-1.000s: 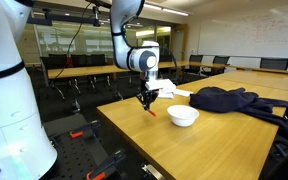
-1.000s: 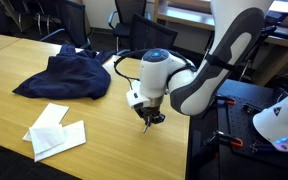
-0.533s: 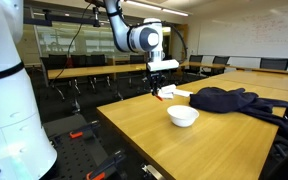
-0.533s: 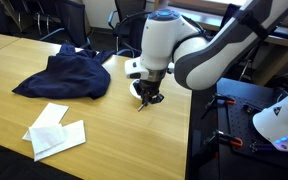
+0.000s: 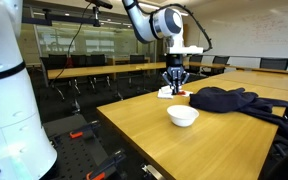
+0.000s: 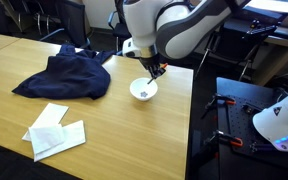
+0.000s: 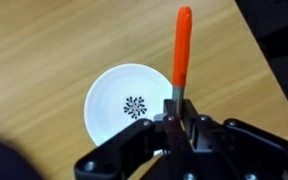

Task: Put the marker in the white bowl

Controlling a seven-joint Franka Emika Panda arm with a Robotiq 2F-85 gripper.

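Note:
The marker is held in my gripper above the bowl's edge, so my gripper will go down toward the dark pattern (image 5: 183, 114) (image 7: 135, 107) next and then open.
My gripper (image 7: 176, 112) is shut on the red-orange marker (image 7: 182, 48), which sticks out ahead of the jaws. In the wrist view the white bowl (image 7: 131, 103) lies below on the wooden table, just left of the marker; it has a dark pattern in its bottom and is empty. In both exterior views the gripper (image 5: 175, 84) (image 6: 154, 72) hangs in the air above the bowl (image 5: 183, 116) (image 6: 143, 90), a little toward the back of it. In the second exterior view the marker shows as a thin dark tip below the fingertips (image 6: 151, 76), with its orange end above them.
A dark blue garment (image 5: 230, 99) (image 6: 66, 74) lies on the table beyond the bowl. White paper (image 6: 54, 131) lies near the front edge. The table's edge (image 6: 189, 110) is close beside the bowl. Chairs and other tables stand behind.
The gripper has lifted the marker off the table and carried it up and across to a spot above the bowl. The bowl, hidden behind the arm in one exterior view before, now shows in both.

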